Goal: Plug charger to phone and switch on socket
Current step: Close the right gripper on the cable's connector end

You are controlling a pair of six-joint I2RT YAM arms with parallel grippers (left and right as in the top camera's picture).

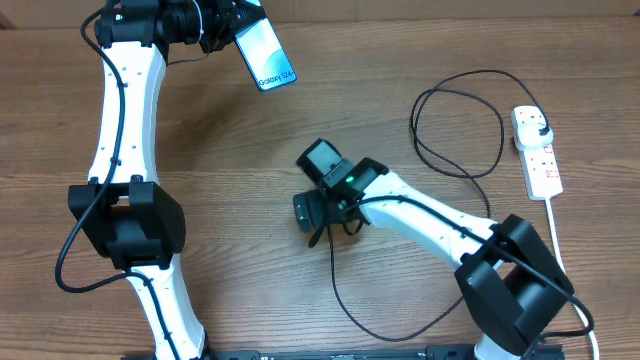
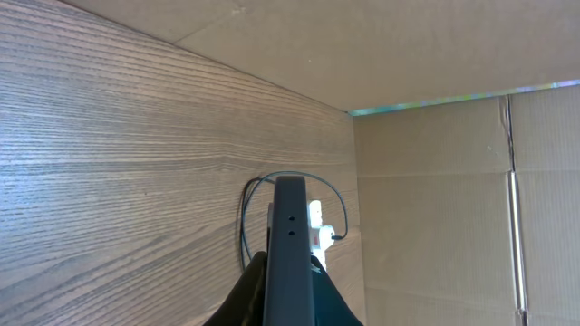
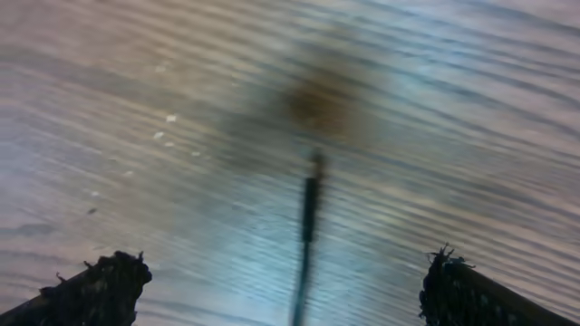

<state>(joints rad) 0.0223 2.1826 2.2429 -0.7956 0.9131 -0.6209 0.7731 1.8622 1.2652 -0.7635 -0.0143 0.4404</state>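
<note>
The connector is lying on the wood below my open right gripper. My right gripper should come down onto the connector's black end next and close there.
My left gripper [image 1: 232,28] is shut on the phone [image 1: 264,54] and holds it above the far left of the table, its light blue screen up and the "Galaxy S24" end pointing toward the middle. In the left wrist view the phone [image 2: 288,249] shows edge-on between the jaws [image 2: 288,303]. The charger's thin black cable [image 1: 462,172] loops from its white plug [image 1: 533,123] in the white socket strip [image 1: 540,158] round to my right gripper [image 1: 318,215]. In the right wrist view the open jaws [image 3: 281,288] straddle the blurred connector tip [image 3: 310,204] lying on the wood.
The socket strip's thick white cord [image 1: 556,235] runs toward the front right edge. The charger cable sags in a wide loop near the front edge [image 1: 385,332]. A cardboard wall [image 2: 435,181] stands beyond the table in the left wrist view, where the strip [image 2: 316,228] also shows.
</note>
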